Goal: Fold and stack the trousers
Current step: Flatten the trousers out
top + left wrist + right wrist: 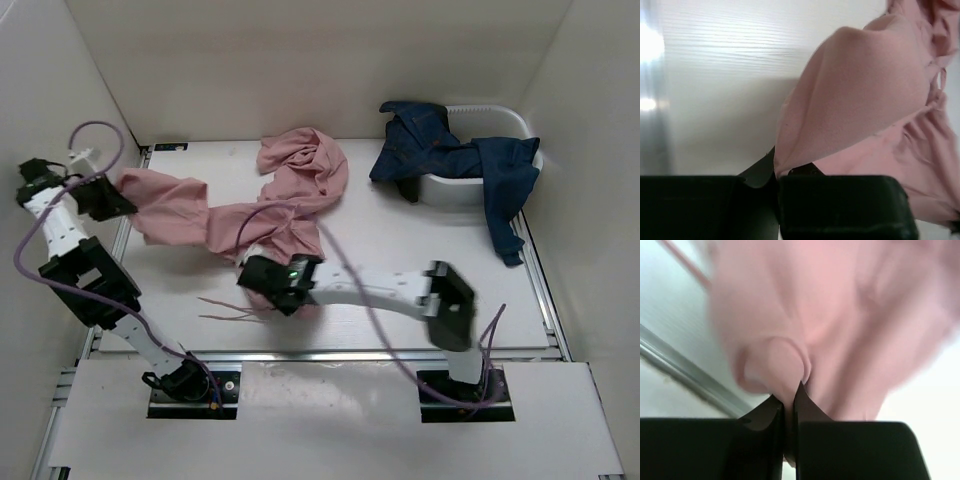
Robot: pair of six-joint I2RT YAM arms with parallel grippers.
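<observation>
My right gripper should stretch the crumpled trousers outward, to its right in the top view, onto the bare tabletop by the basket and release.
The dusty-pink trousers (285,200) lie stretched and crumpled across the middle of the table, from the far left to the centre. My left gripper (118,195) is shut on the trousers' left end at the table's left edge; in the left wrist view the pink cloth (865,100) runs out from between the closed jaws (776,175). My right gripper (258,282) is shut on a fold of the trousers near the front centre; in the right wrist view the cloth (840,315) is pinched between the jaws (789,405). Thin drawstrings (225,310) trail on the table by the right gripper.
A white basket (500,125) stands at the back right with dark blue jeans (450,155) draped over its rim and onto the table. White walls close in the table on the left, back and right. A metal rail (350,355) runs along the front edge.
</observation>
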